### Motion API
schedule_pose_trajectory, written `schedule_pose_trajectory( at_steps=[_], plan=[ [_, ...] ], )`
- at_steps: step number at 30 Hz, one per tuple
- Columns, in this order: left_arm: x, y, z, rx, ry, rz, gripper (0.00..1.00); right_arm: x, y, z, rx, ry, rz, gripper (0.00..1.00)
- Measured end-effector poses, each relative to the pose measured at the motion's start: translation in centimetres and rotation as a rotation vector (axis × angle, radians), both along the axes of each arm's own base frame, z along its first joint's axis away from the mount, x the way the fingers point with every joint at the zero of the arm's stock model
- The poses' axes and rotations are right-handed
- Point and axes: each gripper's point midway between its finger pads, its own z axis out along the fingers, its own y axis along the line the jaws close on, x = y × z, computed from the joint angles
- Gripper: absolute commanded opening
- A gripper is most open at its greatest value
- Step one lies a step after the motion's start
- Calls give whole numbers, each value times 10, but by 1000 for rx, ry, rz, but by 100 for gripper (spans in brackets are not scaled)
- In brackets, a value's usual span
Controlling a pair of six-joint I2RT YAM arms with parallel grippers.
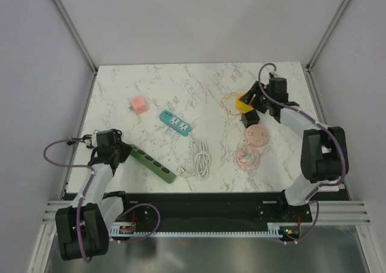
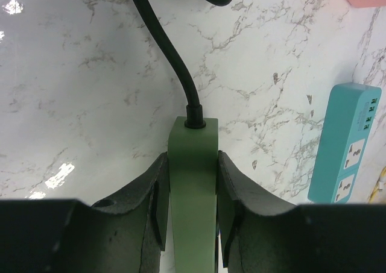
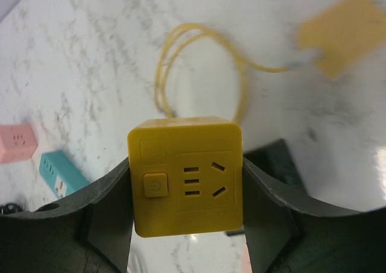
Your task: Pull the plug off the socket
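The tabletop is bare to the right in the top view, past the black block. I will move my right gripper there next and down to release the yellow cube socket (image 3: 187,176).
My right gripper (image 1: 252,102) is shut on a yellow cube socket (image 3: 187,176), its outlet face empty towards the wrist camera; it also shows in the top view (image 1: 243,104). A thin yellow cable (image 3: 199,62) loops on the table behind it and runs to a blurred flat yellow piece (image 3: 341,32) lying apart from the cube. My left gripper (image 2: 192,164) is shut on the end of a green power strip (image 2: 193,182), which lies at the front left (image 1: 154,163). A black cord (image 2: 175,62) enters that end.
A teal power strip (image 1: 175,122) with a coiled white cable (image 1: 200,160) lies mid-table. A pink cube socket (image 1: 139,105) sits at the back left. A round pink socket (image 1: 256,135) with a pink cable (image 1: 247,158) and a black block (image 1: 250,117) lie near the right gripper.
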Motion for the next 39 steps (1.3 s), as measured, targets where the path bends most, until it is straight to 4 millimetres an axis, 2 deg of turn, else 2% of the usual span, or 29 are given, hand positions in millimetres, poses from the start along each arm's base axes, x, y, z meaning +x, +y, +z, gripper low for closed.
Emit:
schedule_pose_trajectory(
  at_steps=[2,4,8,11,14,16,19,24,25,26,29,32,36,39],
  plan=[
    [0,0,0,0,0,0,2,-10,-44,-2,12,0,-119,0],
    [0,0,0,0,0,0,2,-23,-78,2,21,-20,-216,0],
    [0,0,0,0,0,-1,2,-38,-106,12,45,-62,-310,0],
    [0,-1,0,-1,-1,-3,2,-36,-129,22,70,-99,-371,0],
    [0,-1,0,0,-2,-4,2,-32,-148,16,87,-95,-417,1],
    [0,-1,0,0,-2,-5,2,-29,-157,4,98,-72,-434,6],
    [0,-1,-1,0,-2,-5,2,-28,-165,-21,118,-18,-443,15],
    [0,-1,0,0,-3,-5,2,-31,-158,-52,152,66,-408,29],
    [0,-1,0,0,-3,-5,2,-31,-156,-54,159,72,-399,31],
    [0,-1,0,0,-3,-6,2,-31,-154,-55,164,76,-391,39],
    [0,-2,0,1,-4,-7,2,-31,-152,-55,171,72,-377,53],
    [1,-2,0,1,-6,-8,2,-30,-152,-55,169,69,-375,73],
    [1,-2,0,2,-6,-8,2,-31,-152,-55,163,68,-372,90],
    [1,-2,0,3,-6,-9,2,-31,-153,-56,153,67,-372,96]
  ],
)
